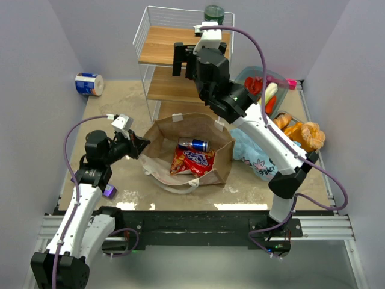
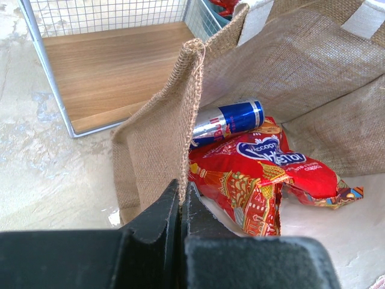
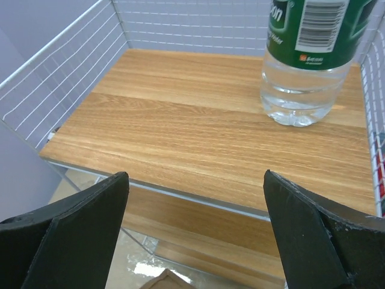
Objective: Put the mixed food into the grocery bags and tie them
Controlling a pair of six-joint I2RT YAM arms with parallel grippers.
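Note:
I will move my right gripper across, reach outward and close on the bottle's green label [image 3: 317, 30], since the bottle [image 3: 307, 66] is outward of it and to its right in the wrist view.
The brown bag [image 1: 225, 159] stands open mid-table with the blue-silver drink can [image 1: 194, 144] and the red snack packet [image 1: 194, 161] inside. My left gripper [image 1: 143, 146] is shut on the bag's left rim; the left wrist view shows the burlap edge [image 2: 186, 108] pinched between the jaws [image 2: 180, 201], with the can [image 2: 231, 120] and packet [image 2: 264, 171] beyond. My right gripper [image 1: 183, 59] is open and empty over the rack's top shelf. The green-labelled bottle [image 3: 307, 66] stands ahead to its right [image 3: 195, 205]. The light-blue plastic bag [image 1: 252, 153] lies right of the brown bag.
A white wire rack [image 1: 157, 54] with wooden shelves stands behind the bag. A teal dish [image 1: 283, 78] holds the red lobster [image 1: 255, 84] and leek [image 1: 271, 91]. Breads [image 1: 301, 133] lie at the right edge. A blue-and-white roll [image 1: 89, 84] and purple bar [image 1: 109, 191] lie left.

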